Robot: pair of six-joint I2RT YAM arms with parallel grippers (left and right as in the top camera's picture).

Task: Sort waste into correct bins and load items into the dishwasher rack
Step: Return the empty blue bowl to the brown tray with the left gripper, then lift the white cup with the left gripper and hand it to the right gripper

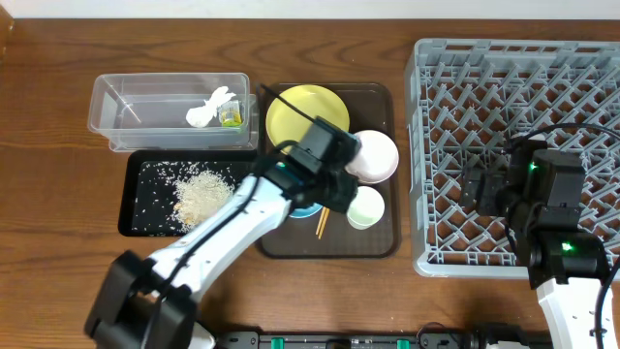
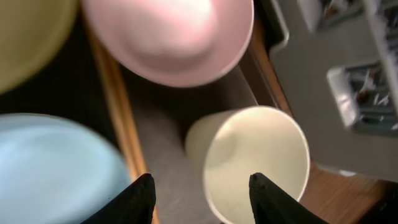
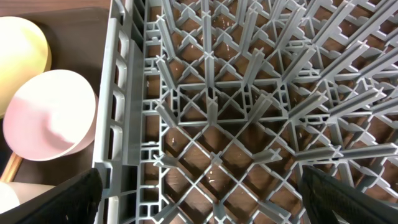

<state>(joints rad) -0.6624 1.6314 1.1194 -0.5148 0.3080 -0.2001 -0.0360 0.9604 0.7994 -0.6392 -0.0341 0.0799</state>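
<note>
The left gripper lowers its spread fingers astride the small white cup's rim by the chopsticks next. The rim lies below and one finger already overlaps the cup's opening.
My left gripper [image 2: 200, 186] is open and empty, low over the brown serving tray between the light blue bowl [image 2: 50, 168] and the small white cup [image 2: 255, 162]; one finger overlaps the cup's rim. Wooden chopsticks [image 2: 118, 112] lie between them. The white bowl [image 1: 376, 155] and yellow plate [image 1: 305, 111] sit behind. The clear tub [image 1: 116, 116] holds the tissue [image 1: 208, 107] and the wrapper [image 1: 231, 116]. The black tray [image 1: 136, 194] holds rice scraps [image 1: 201, 194]. My right gripper [image 3: 202, 199] is open and empty above the grey rack [image 3: 217, 112].
The brown serving tray [image 1: 383, 242] lies between the bins and the rack [image 1: 513, 78]. The rack holds no dishes. Its left wall [image 3: 115, 124] stands right beside the white bowl [image 3: 50, 115]. Bare wooden table lies in front.
</note>
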